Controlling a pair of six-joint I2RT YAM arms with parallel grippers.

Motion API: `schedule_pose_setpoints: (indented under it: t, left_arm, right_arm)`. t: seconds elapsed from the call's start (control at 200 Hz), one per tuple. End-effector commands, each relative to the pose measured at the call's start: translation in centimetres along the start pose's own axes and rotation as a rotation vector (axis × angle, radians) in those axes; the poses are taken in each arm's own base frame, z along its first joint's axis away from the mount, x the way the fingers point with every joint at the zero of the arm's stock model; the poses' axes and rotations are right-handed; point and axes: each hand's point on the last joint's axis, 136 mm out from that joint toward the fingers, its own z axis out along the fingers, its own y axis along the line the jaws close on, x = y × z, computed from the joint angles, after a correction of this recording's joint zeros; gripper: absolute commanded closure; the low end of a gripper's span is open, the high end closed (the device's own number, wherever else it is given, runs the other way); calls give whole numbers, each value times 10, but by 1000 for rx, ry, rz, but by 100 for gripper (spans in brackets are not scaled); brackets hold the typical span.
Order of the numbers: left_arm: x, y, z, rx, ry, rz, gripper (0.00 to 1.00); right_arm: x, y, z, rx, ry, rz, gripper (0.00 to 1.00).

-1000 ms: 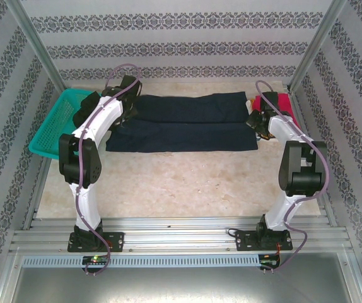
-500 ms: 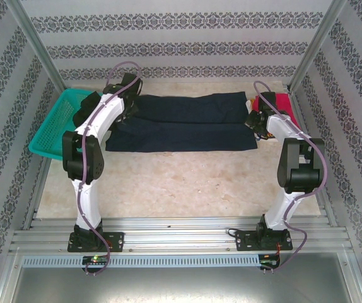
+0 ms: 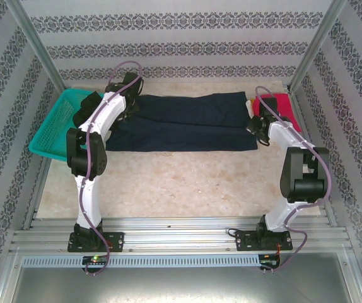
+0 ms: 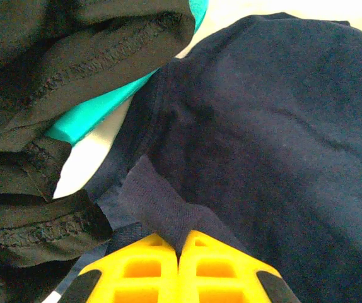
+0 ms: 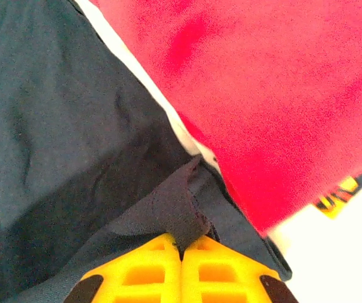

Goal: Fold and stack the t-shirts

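Note:
The navy t-shirt is flat, so my right gripper should next move outward, then release the pinched end on its far part.
The dark navy t-shirt (image 3: 187,120) lies folded in a long band across the far half of the table. My left gripper (image 3: 129,112) is shut on a pinch of navy cloth at the band's left end. In the left wrist view the yellow fingers (image 4: 143,268) of that gripper (image 4: 180,243) are pressed together on the fold of the navy t-shirt (image 4: 263,126). My right gripper (image 3: 255,123) is shut on the band's right end. In the right wrist view this gripper (image 5: 182,243) clamps a corner of the navy t-shirt (image 5: 61,126), beside the pinkish-red t-shirt (image 5: 282,95). The black t-shirt (image 4: 74,38) lies bunched to the left.
A teal mesh basket (image 3: 52,126) stands at the far left with the black t-shirt (image 3: 85,106) over its rim (image 4: 99,110). The pinkish-red t-shirt (image 3: 282,104) lies at the far right by the metal post. Patterned walls close in the back and both sides.
The left arm has reached a little farther toward the back and the right arm has drawn a little toward the front, taking the pinched ends of the navy t-shirt with them. Both grippers stay shut.

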Motion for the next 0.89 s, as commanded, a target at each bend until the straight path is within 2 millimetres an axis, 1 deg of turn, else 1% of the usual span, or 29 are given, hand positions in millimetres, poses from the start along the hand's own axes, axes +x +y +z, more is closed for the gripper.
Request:
schedule_pose_setpoints:
  t: [0.0,0.085,0.15,0.245,0.45,0.664,0.889]
  left_arm:
    - [-10,15,-4,-37,-3,13,100]
    - [-9,17,-2,-40,2,15,100]
    - [-8,18,0,-42,7,15,100]
    - [-8,19,1,-42,10,12,100]
    - [-6,17,5,-35,16,11,100]
    - [-6,23,4,-51,15,9,100]
    - [-6,24,5,-56,16,3,100]
  right_arm:
    - [0,-10,-21,34,-63,29,100]
    - [4,-14,-30,35,-75,43,100]
    - [3,-14,-38,34,-96,49,100]
    - [-3,-13,-40,33,-119,37,100]
    - [-12,0,-20,32,-83,9,100]
    - [-23,13,-2,24,-68,-24,100]
    - [-25,13,16,55,-43,-53,100]
